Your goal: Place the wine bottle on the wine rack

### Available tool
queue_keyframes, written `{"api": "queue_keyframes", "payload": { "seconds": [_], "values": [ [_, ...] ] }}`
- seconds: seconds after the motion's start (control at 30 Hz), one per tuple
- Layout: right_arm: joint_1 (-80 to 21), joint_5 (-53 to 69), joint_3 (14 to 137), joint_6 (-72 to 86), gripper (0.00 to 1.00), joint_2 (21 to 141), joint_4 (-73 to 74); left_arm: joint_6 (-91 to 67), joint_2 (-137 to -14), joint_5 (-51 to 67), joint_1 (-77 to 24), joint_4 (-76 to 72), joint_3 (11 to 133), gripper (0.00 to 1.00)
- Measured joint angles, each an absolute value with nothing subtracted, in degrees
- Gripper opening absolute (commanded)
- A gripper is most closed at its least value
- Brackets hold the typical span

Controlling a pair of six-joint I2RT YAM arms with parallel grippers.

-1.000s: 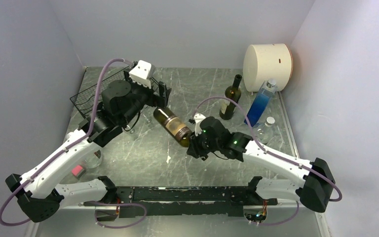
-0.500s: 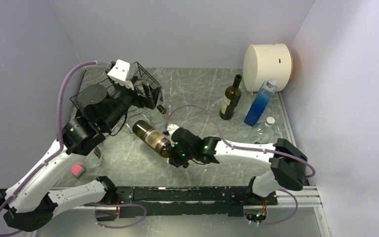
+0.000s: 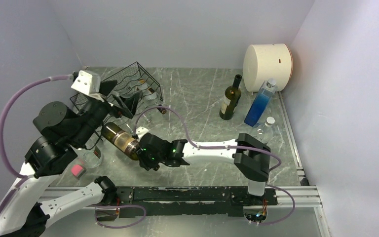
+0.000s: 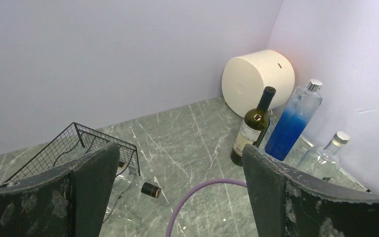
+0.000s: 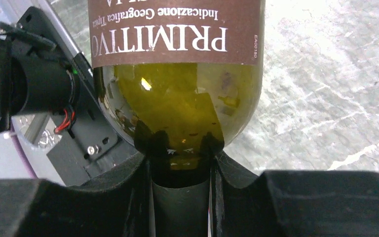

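Note:
My right gripper next goes outward and left in the top view, then lowers the bottle in base-first, since its base already points to the rack (image 3: 137,79).
The wine bottle (image 3: 121,139), dark green with a brown label, hangs tilted over the table in front of the rack, base toward the left. My right gripper (image 3: 145,154) is shut on its neck; the right wrist view shows the bottle (image 5: 177,89) with the gripper (image 5: 180,197) closed round the neck. The black wire wine rack (image 3: 137,79) stands at the back left and shows in the left wrist view (image 4: 74,148). My left gripper (image 3: 123,104) is raised beside the rack, open and empty (image 4: 180,197). A clear bottle with a dark cap (image 4: 150,190) lies in the rack, its neck sticking out.
An upright dark wine bottle (image 3: 230,98), a blue bottle (image 3: 260,103) and a small clear bottle (image 3: 265,127) stand at the back right by a white cylinder (image 3: 266,60). A glass (image 3: 94,157) and a pink object (image 3: 78,170) sit near the left arm.
My right gripper has carried the wine bottle leftward across the table toward the front of the rack. My left arm has drawn back to the left and risen, still open.

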State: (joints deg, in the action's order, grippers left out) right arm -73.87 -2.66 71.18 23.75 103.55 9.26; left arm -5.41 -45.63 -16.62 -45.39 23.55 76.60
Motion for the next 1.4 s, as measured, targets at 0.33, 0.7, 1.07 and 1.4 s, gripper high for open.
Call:
{"api": "queue_keyframes", "payload": {
  "seconds": [0.33, 0.7, 1.07, 1.4],
  "values": [
    [-73.95, -4.14, 74.96, 27.24, 0.00, 110.65, 9.13, -5.21, -42.96, -16.23, -45.39, 25.15, 75.88, 0.98],
    [-73.95, -3.05, 81.95, 28.40, 0.00, 116.92, 9.41, -4.71, -42.37, -15.14, -45.39, 26.55, 75.24, 0.98],
    [-73.93, -2.76, 85.52, 29.65, 0.00, 120.97, 9.67, -4.23, -41.95, -12.95, -45.39, 27.51, 75.24, 0.98],
    [-73.67, -3.95, 94.06, 31.97, 0.07, 127.28, 9.54, -4.25, -42.48, -12.34, -45.39, 27.79, 75.24, 0.98]
  ]
}}
